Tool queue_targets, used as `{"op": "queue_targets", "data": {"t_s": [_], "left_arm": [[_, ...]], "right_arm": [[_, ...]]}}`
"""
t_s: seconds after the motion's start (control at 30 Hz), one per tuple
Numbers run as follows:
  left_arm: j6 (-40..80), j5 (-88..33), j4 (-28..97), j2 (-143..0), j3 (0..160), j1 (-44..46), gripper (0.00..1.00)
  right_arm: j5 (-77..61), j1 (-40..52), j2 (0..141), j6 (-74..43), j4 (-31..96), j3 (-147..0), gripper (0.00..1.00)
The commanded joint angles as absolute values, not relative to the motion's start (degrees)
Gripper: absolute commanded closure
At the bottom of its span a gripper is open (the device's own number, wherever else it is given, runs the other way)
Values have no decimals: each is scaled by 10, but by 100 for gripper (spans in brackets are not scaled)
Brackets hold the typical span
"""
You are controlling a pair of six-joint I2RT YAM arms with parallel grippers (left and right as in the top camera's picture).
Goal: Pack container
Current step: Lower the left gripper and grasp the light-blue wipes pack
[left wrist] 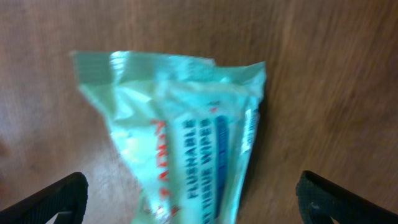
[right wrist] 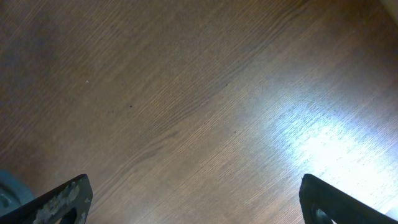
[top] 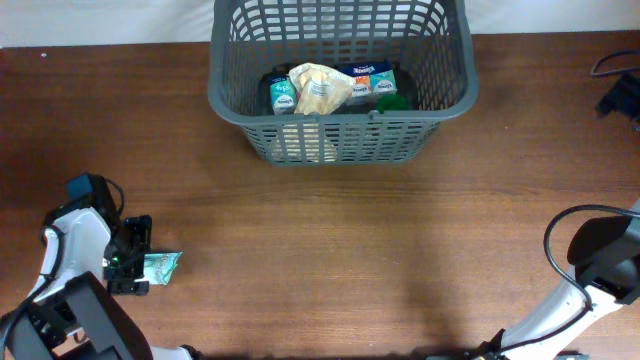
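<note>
Next, my left gripper moves down over the pale green pack, its open fingers coming down along both sides, because the pack lies on the wood between them.
The dark grey slotted basket stands at the back centre of the table. It holds teal tissue packets, a beige bag and something green. A pale green pack of flushable tissue wipes lies on the wood at the front left, and it fills the left wrist view. My left gripper is open, its fingers apart on either side of the pack. My right gripper is open over bare wood; in the overhead view its arm and part of the gripper show at the right edge.
The brown wooden table spans the view. A black cable and dark object sit at the far right edge. A white wall runs behind the basket.
</note>
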State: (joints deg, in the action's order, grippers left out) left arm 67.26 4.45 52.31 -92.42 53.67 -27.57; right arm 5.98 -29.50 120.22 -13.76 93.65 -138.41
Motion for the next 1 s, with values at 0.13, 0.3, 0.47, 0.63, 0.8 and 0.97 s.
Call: {"op": "queue_targets", "data": {"t_s": [0.13,0.3,0.47,0.63,0.8,0.97], "left_arm": [[645,45,489,-956,533,-279,1],[631,45,477,-963,533,-279,1],[630,45,469,-963,530,-279,1],[630,41,446,-963,499,-279,1],[631,23,400,-963,446,-279,1],[626,23,361,-963,413,-279,1]], "right_arm": [[58,-296,1196,-145,936,-1381,1],[58,-297,1196,-145,936,-1381,1],[58,-297,1196,-145,936,-1381,1],[58,-297,1196,-145,936,-1381,1],[58,-297,1196,-145,936,-1381,1],[58,-297,1196,-145,936,-1381,1]]}}
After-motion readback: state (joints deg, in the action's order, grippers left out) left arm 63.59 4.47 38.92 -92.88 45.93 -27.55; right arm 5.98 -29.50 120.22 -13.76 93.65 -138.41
